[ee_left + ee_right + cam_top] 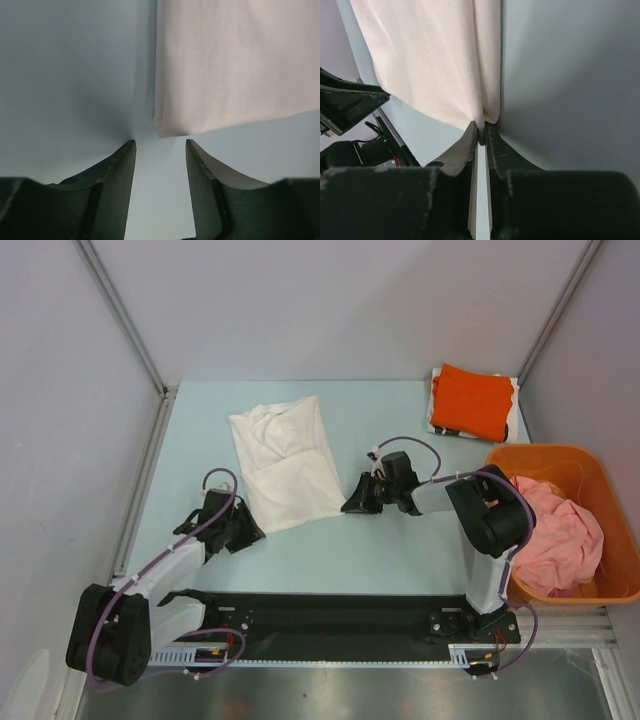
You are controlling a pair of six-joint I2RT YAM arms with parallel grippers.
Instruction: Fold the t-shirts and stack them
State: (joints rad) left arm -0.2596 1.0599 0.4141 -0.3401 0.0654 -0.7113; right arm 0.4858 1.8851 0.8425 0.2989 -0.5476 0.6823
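My right gripper lifts the t-shirt's pinched near corner next, carries it outward and down onto the t-shirt's far end (306,410), and releases it, as the t-shirt still lies long.
A white t-shirt (285,465) lies on the table, folded into a wide, rough rectangle. My right gripper (348,505) sits at its near right corner. In the right wrist view that gripper (482,129) is shut on a pinch of the white t-shirt (435,60). At the near left corner is my left gripper (252,530). In its own view the left gripper (160,146) stands open, and the white t-shirt's corner (172,127) lies just beyond the tips, not between them. A folded orange t-shirt (475,400) rests at the back right. A pink t-shirt (560,530) is bunched in the basket.
The orange plastic basket (600,472) stands at the right edge of the table beside the right arm. A white cloth edge (438,422) shows under the folded orange t-shirt. Grey walls with metal posts enclose the table on three sides.
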